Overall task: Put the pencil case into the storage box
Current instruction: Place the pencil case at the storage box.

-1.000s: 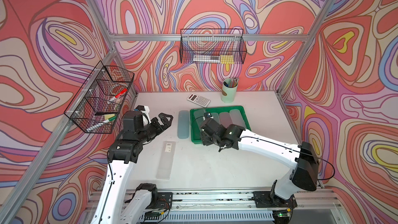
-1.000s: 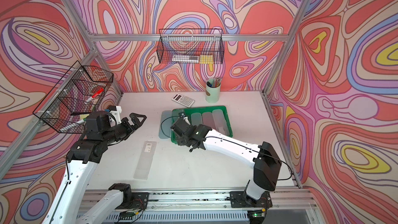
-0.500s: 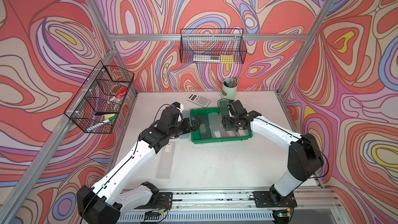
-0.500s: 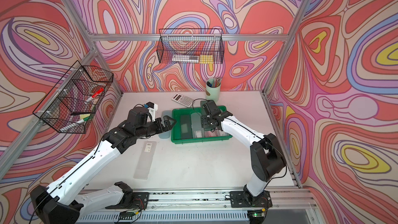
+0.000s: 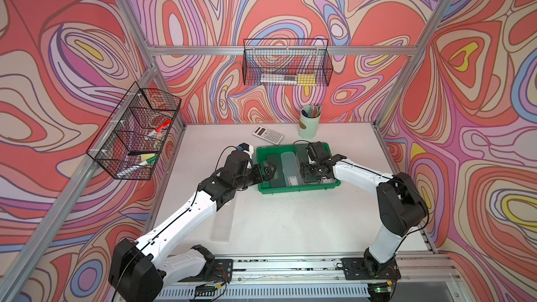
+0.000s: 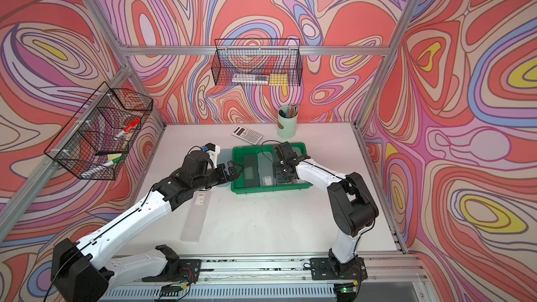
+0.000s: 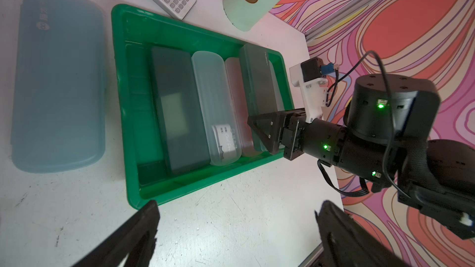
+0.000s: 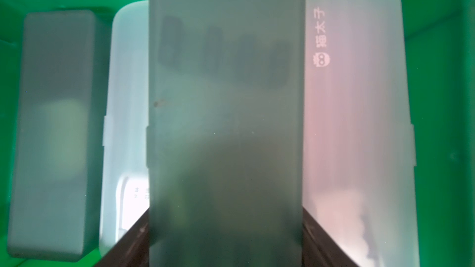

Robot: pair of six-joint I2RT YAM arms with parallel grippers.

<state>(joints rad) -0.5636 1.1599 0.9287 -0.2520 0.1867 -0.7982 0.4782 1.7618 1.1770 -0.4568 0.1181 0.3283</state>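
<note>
I need to lower the dark grey pencil case with my right gripper onto the pink case below and release it, as both already run the same way.
The storage box is a green tray at mid-table. My right gripper is shut on a dark grey pencil case, a finger on either side of it. That case hangs low over the box's right half, above a pink case and a clear case. Another dark case lies at the left of the box. My left gripper is open and empty at the box's left rim.
A blue case lies on the table just left of the box. A long clear case lies nearer the front. A calculator and a pen cup stand behind the box. Wire baskets hang on the walls.
The left arm has stretched out from the left side to the box's left rim. The right gripper has gone from the box's near left corner to its right half.
</note>
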